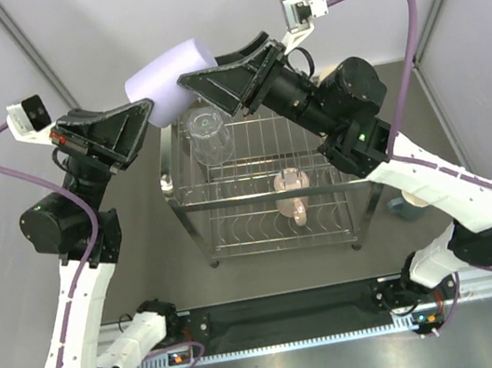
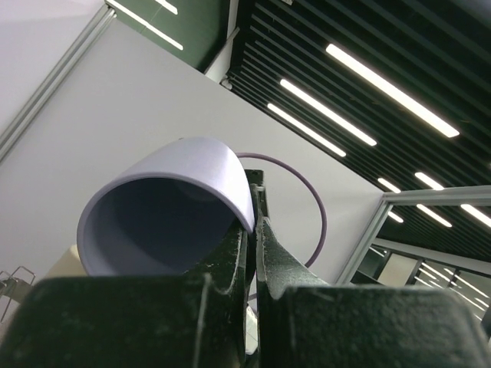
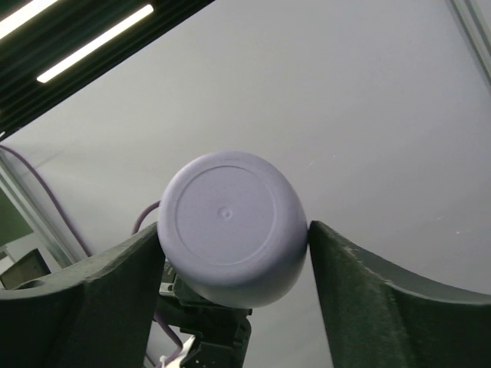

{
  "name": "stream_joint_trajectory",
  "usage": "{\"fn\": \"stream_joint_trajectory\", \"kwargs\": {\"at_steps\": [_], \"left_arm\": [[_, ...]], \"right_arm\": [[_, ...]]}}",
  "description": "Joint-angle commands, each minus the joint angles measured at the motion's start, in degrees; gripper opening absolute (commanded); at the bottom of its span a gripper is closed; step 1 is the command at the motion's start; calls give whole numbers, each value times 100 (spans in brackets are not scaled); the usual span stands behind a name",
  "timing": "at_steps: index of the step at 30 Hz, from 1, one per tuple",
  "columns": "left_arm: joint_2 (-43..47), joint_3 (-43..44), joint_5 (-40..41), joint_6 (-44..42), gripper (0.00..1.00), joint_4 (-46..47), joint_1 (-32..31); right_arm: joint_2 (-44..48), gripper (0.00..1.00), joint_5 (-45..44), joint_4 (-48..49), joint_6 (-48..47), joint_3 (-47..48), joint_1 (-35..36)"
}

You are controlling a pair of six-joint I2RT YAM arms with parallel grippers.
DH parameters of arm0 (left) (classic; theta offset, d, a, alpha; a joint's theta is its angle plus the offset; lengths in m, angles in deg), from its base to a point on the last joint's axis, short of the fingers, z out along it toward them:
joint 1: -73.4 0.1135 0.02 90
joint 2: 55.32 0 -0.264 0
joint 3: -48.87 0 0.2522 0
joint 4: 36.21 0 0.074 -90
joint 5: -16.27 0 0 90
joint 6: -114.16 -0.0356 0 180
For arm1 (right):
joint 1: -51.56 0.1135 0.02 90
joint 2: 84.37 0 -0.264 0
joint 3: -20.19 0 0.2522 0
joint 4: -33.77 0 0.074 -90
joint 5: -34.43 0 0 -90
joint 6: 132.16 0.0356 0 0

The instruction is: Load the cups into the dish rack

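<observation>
My right gripper swings to its right in the top view next, tips downward, lowers and releases the tumbler, since bare rack beside the glass [image 1: 206,134] lies below there.
A lavender tumbler [image 1: 172,72] hangs on its side high above the back left corner of the dish rack [image 1: 267,196]. My left gripper [image 1: 151,111] is shut on its rim, one finger inside the mouth, as the left wrist view shows at the tumbler [image 2: 176,169] and the left gripper [image 2: 255,193]. My right gripper [image 1: 201,71] straddles the tumbler's base [image 3: 230,222], and both fingers of the right gripper [image 3: 234,234] touch its sides. A clear glass [image 1: 206,134] and a pink mug [image 1: 293,191] sit in the rack.
A teal cup [image 1: 408,206] stands on the table to the right of the rack, partly hidden by the right arm. Grey walls enclose the table at the back and on both sides. Both arms reach over the rack.
</observation>
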Motion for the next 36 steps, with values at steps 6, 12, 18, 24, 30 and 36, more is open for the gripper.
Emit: {"fn": "stream_joint_trajectory", "kwargs": {"at_steps": [6,12,18,24,30,36], "left_arm": [[362,-258,-47,20,0,214,-16],[494,-312,-197,81,0,144,-16],[678,-408,-276,99,0,-49,-16],[898,-478,-83,-59,11,-716,-16],[1056,-540,41,-270,77,-1394,-16],[1232,-531,137,-691,88,-2430,-16]], "right_arm": [[-26,67,84,314,109,214,49],[-210,62,14,410,223,292,41],[-404,46,128,515,294,416,41],[-360,0,216,393,127,442,49],[-17,0,102,147,-128,126,49],[352,0,-267,-905,-934,2,40]]}}
